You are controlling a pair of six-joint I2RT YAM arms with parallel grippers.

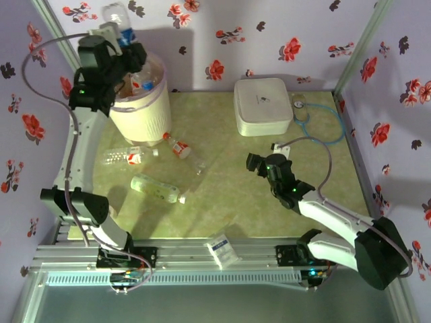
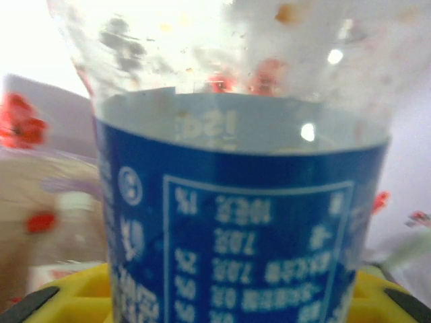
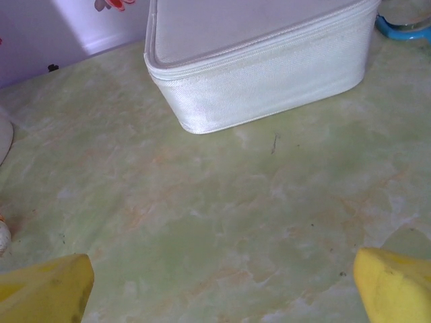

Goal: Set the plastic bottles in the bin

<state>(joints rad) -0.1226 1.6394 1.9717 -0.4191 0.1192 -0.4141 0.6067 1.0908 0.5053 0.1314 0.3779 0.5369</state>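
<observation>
The blue-labelled bottle [image 1: 118, 20] is still above the bin's rim, so my left gripper next goes down into the bin's opening [image 1: 144, 81], which lies below it, and releases the bottle.
My left gripper [image 1: 123, 42] is raised above the bin [image 1: 143, 108], shut on a blue-labelled plastic bottle [image 1: 118, 20]. In the left wrist view that bottle [image 2: 236, 222] stands close to the lens between the yellow fingers [image 2: 71, 296]. The cream-white bin has bottles [image 1: 143, 85] inside it. Three more lie on the table: a red-labelled one [image 1: 126, 157], a red-capped one [image 1: 179, 147] and a greenish one [image 1: 156, 188]. My right gripper [image 1: 255, 163] hovers open over bare table at centre right, its fingertips [image 3: 47, 291] wide apart with nothing between them.
A flat white rounded box [image 1: 262, 106] [image 3: 262, 64] stands at the back right, just beyond the right gripper. A blue-tubed item [image 1: 308, 113] lies beside it. A small white-blue packet [image 1: 222, 249] rests at the near edge. Floral walls enclose the table.
</observation>
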